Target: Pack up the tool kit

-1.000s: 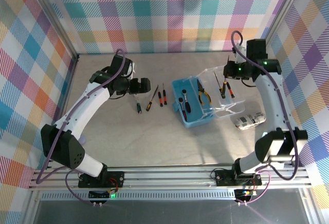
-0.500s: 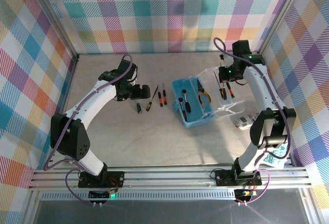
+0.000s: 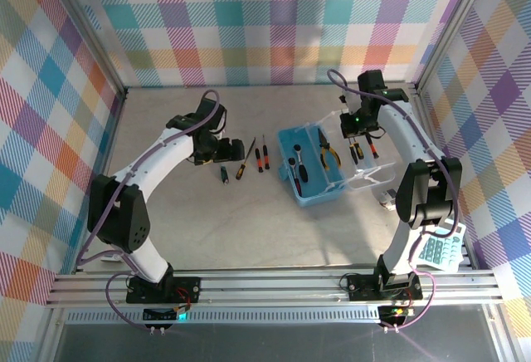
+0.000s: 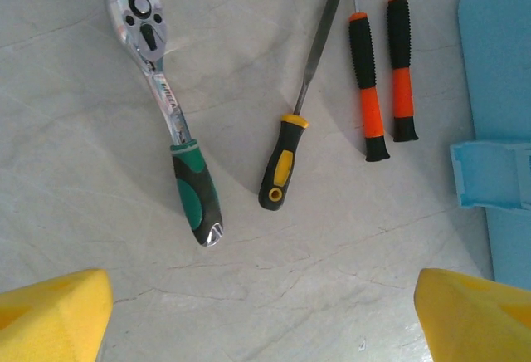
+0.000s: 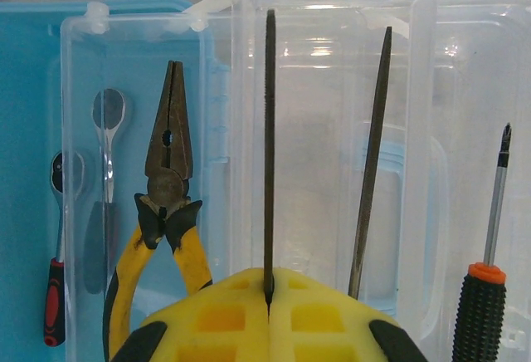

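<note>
The screwdriver is still unpacked, so the left gripper needs to move down and toward the case (image 3: 309,181) next, onto the studded handle of the orange screwdriver (image 3: 259,159) nearest the yellow-handled file.
The tool kit's light blue case (image 3: 309,181) lies open with its clear lid (image 3: 365,175) folded out to the right. Yellow-handled pliers (image 5: 168,204), a red-handled ratchet (image 5: 56,254) and a wrench (image 5: 106,146) lie in the case. My right gripper (image 5: 269,295) hovers over the lid, shut on a thin file (image 5: 270,129). A second file (image 5: 371,163) and an orange-and-black screwdriver (image 5: 489,287) lie in the lid. My left gripper (image 4: 261,320) stands open above the table, just short of a green-handled ratchet (image 4: 170,113), a yellow-handled file (image 4: 286,158) and two orange screwdrivers (image 4: 367,88).
The loose tools lie in a row left of the case (image 4: 502,88), between it and my left gripper (image 3: 222,156). A small white object (image 3: 387,201) sits right of the lid, partly behind the right arm. Checked walls close in the table on three sides.
The right arm has moved down and slightly left, lowering its gripper with the file over the lid. The left gripper has come down toward the loose tools, and its jaws have narrowed slightly.
</note>
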`<state>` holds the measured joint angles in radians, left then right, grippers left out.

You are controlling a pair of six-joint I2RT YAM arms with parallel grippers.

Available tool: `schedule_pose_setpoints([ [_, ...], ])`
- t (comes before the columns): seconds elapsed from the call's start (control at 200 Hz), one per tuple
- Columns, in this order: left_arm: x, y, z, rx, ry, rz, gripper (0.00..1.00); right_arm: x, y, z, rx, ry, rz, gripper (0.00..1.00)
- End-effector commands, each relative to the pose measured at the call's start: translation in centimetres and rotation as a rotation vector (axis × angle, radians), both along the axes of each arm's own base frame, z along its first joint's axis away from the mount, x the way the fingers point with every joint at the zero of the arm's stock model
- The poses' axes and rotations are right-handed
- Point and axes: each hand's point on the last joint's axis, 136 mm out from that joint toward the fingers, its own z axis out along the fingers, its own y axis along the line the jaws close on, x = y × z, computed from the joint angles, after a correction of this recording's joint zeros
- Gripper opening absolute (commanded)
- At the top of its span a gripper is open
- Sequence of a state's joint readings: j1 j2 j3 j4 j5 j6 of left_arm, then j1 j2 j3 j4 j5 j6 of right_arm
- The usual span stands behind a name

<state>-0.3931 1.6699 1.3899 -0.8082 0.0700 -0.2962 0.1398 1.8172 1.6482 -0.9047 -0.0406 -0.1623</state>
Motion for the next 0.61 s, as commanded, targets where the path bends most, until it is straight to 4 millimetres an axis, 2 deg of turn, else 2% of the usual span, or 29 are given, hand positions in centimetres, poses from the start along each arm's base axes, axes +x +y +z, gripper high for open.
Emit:
schedule_pose_setpoints([
  [0.0,0.1,-1.3,0.0,-0.029,0.005,-0.016,0.92,0.1,0.4,-0.4,-0.006,0.006,0.029,0.18],
  [0.06,0.1,-1.9,-0.3,-0.035,0.010,-0.022,0.91,0.0,0.4,-0.3,-0.004,0.010,0.027,0.34],
  [0.09,0.1,-2.3,-0.3,-0.036,0.011,-0.028,0.90,0.0,0.4,0.0,-0.003,0.007,0.024,0.38],
  [0.265,0.5,-5.0,-1.7,-0.024,0.029,-0.037,0.70,-0.6,1.1,2.8,0.057,-0.018,0.013,0.37],
  [0.39,1.0,-5.9,-3.4,0.000,0.053,-0.028,0.56,-1.6,2.1,4.9,0.086,-0.050,0.024,0.39],
  [0.52,1.7,-6.7,-4.7,0.012,0.064,-0.033,0.50,-3.1,2.9,6.2,0.106,-0.074,0.042,0.44],
  [0.6,1.8,-7.6,-5.7,0.009,0.080,-0.047,0.49,-3.9,3.0,6.3,0.112,-0.074,0.044,0.45],
])
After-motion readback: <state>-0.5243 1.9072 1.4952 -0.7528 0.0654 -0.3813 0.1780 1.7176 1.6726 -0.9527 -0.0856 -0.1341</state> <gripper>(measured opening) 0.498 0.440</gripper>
